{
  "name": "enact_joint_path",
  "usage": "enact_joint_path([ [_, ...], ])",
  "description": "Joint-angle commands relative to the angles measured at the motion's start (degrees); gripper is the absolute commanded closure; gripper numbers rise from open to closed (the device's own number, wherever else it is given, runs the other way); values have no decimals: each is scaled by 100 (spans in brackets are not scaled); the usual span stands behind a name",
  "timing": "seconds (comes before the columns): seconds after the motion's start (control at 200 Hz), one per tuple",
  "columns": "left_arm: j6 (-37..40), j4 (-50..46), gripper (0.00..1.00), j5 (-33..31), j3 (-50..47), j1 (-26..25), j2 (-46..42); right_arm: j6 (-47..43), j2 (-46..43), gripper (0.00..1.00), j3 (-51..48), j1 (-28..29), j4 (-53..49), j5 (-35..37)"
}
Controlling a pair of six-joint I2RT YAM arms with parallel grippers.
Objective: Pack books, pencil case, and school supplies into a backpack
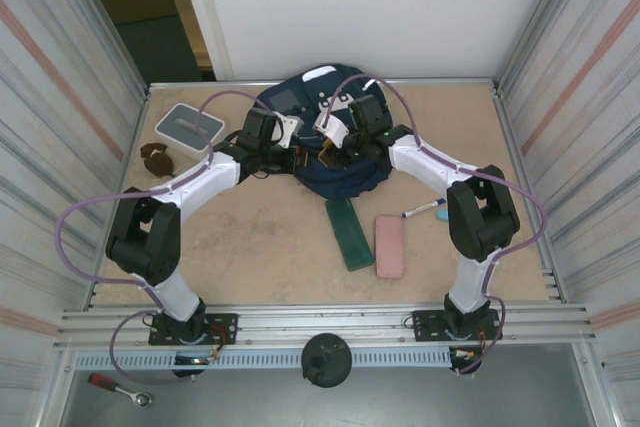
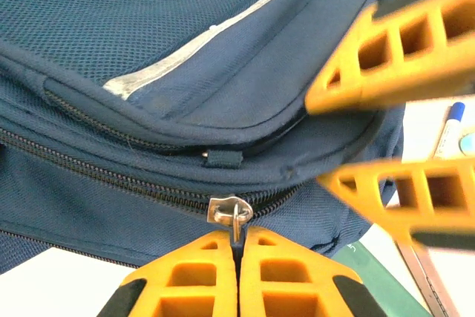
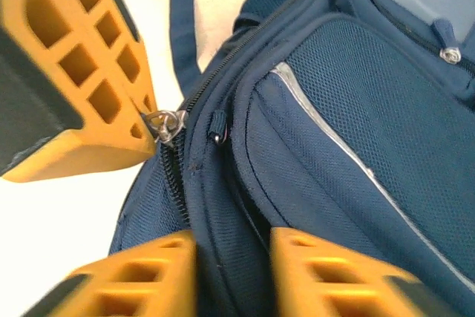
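The part of the main zipper point(image 2: 89, 168) toward its end nearest the white-and-grey box still looks closed, so my left gripper should next follow it to that end, then release the zipper pull point(image 2: 234, 213).
The navy backpack point(image 1: 335, 172) lies at the back middle of the table. My left gripper point(image 2: 239, 237) is shut on the metal zipper pull point(image 2: 234, 213) of its main zipper, which is unzipped to the right of the pull and still zipped to the left. My right gripper point(image 3: 231, 272) is closed on a fold of the backpack's fabric point(image 3: 223, 206) just beside that zipper. In front of the backpack lie a thin dark-green book point(image 1: 349, 232), a pink pencil case point(image 1: 389, 245) and a white marker with a blue cap point(image 1: 425, 210).
A white-and-grey square box point(image 1: 190, 125) sits at the back left with a small brown object point(image 1: 156, 157) beside it. Metal walls close in both sides of the table. The two grippers point(image 1: 310, 137) are close together over the backpack.
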Motion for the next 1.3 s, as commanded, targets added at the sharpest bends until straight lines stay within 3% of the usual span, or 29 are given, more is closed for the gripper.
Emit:
enact_joint_path([
  [0.0, 65, 95, 100, 44, -20, -67, -357, -46, 71, 87, 29, 35, -40, 424],
  [0.15, 107, 21, 100, -78, -124, 201, -387, -86, -270, 100, -438, -34, 309, 644],
  [0.466, 98, 186, 100, 197, -197, 1325, -122, 69, -637, 100, -797, -122, 567, 597],
  [0.671, 102, 135, 100, 180, 246, 1824, 559, 142, -694, 100, -872, -18, 653, 576],
  [1.122, 107, -54, 100, -30, 1108, 2176, 1496, 176, -725, 100, -764, 74, 543, 691],
  [1.293, 121, -52, 85, 25, 1123, 2193, 1438, 274, -629, 100, -613, 189, 586, 761],
])
